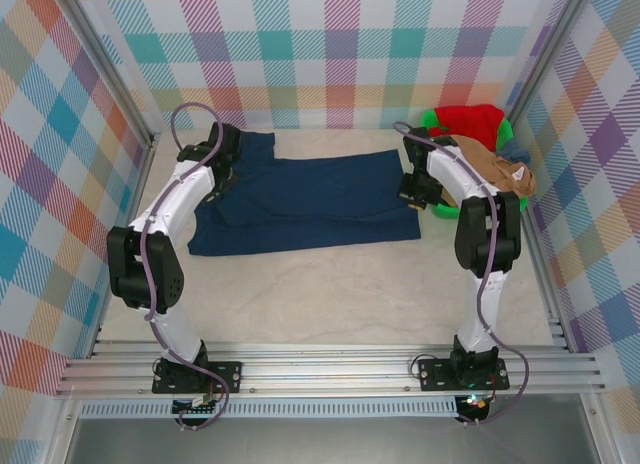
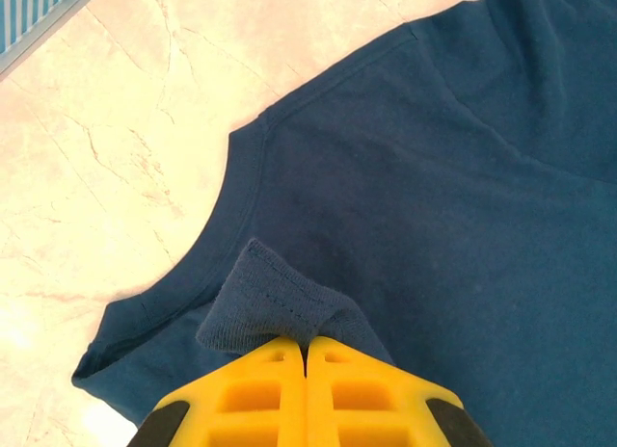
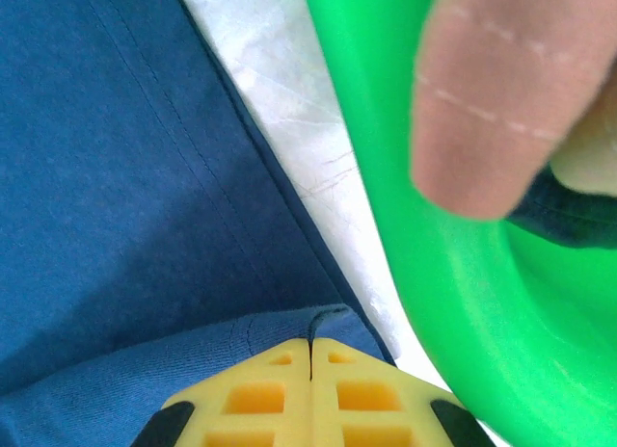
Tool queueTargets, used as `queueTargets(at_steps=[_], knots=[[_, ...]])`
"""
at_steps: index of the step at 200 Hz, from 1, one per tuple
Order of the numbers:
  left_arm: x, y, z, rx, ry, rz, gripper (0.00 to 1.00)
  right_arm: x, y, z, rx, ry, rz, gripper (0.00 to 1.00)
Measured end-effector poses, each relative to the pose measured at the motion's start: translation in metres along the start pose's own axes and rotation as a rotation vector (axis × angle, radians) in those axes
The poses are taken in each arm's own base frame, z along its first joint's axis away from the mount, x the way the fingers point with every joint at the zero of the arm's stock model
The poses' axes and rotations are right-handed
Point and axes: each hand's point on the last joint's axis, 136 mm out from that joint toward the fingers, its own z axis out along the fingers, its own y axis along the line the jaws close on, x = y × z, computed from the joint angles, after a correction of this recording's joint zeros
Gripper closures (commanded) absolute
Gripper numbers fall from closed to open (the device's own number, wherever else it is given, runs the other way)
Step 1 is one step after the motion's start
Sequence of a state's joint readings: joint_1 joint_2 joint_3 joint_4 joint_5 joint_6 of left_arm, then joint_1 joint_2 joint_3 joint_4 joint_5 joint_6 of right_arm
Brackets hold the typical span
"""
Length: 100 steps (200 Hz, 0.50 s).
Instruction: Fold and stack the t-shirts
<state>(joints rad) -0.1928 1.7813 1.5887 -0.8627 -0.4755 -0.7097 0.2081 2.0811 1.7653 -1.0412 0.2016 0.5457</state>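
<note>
The left gripper moves down to the navy shirt beside the neckline (image 2: 231, 177) next, then opens to release the bunched fold.
A dark navy t-shirt (image 1: 320, 199) lies spread across the back half of the table, partly folded over itself. At the shirt's left end, my left gripper (image 1: 222, 182) is shut on it; the left wrist view shows its yellow fingertips (image 2: 307, 343) pinching a raised fold of navy hem beside the neckline (image 2: 231, 177). My right gripper (image 1: 413, 192) is at the right end. There its fingertips (image 3: 310, 346) are shut on the navy shirt's edge (image 3: 280, 331). More t-shirts, a red one (image 1: 470, 119) and a tan-brown one (image 1: 492, 162), are heaped in the green basket (image 1: 505, 134).
The green basket wall (image 3: 453, 274) stands close to the right of my right gripper, with tan cloth (image 3: 501, 100) hanging over it and dark blue cloth (image 3: 569, 214) inside. Bare marble tabletop (image 1: 350, 294) lies in front of the shirt. Checked walls close the sides and back.
</note>
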Motion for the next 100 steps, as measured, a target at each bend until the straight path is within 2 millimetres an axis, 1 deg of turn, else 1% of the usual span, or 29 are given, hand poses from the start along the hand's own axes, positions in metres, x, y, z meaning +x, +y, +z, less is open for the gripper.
queueTargets(at_steps=[66,100], knots=[[-0.003,0.005,0.002,-0.013,-0.003,-0.009,1.0,-0.005,0.004,0.007,0.002,0.003,0.0,1.0],[-0.003,0.006,0.006,-0.018,0.003,-0.011,1.0,-0.01,0.006,0.002,-0.007,-0.011,0.003,1.0]])
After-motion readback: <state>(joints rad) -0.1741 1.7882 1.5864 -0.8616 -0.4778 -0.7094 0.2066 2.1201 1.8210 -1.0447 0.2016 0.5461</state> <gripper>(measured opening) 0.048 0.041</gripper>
